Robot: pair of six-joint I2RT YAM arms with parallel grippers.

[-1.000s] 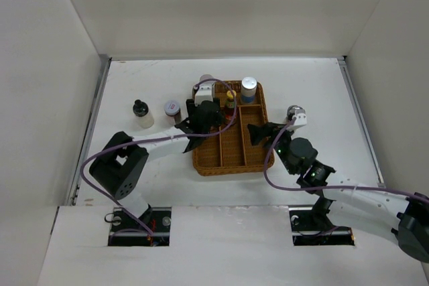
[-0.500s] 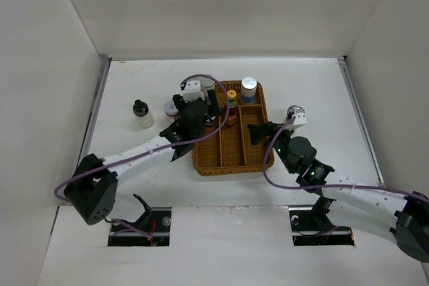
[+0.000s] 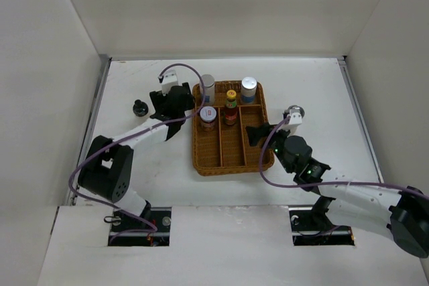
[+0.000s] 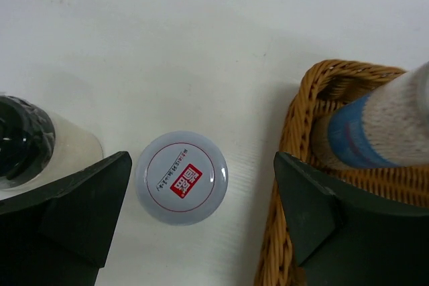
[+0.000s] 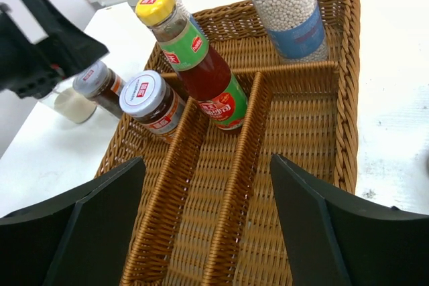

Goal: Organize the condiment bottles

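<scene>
I should lower my left gripper next and close it around the white lid of the brown jar beside the basket, because the lid is still below my open fingers.
The wicker basket [image 3: 231, 159] holds two silver-topped shakers [image 3: 208, 87] [image 3: 249, 88], the red sauce bottle [image 3: 231, 106] and a white-lidded brown jar [image 3: 208, 117]. My left gripper [image 3: 171, 104] hovers left of the basket, open, over a second brown jar [image 4: 181, 177] that stands on the table between its fingers, untouched. The black-capped shaker [image 3: 139, 107] stands further left. The grey-capped shaker [image 3: 293, 111] stands right of the basket, partly hidden by my right wrist. My right gripper [image 5: 206, 162] is open and empty over the basket's near half.
The basket's rim [image 4: 301, 112] lies just right of the left gripper's right finger. White walls close the table on the left, right and back. The front parts of the basket's three long compartments [image 5: 221, 232] hold nothing.
My left gripper opened, left the brown jar standing in the basket's left compartment, and swung left out of the basket to above the second jar. The right arm barely moved.
</scene>
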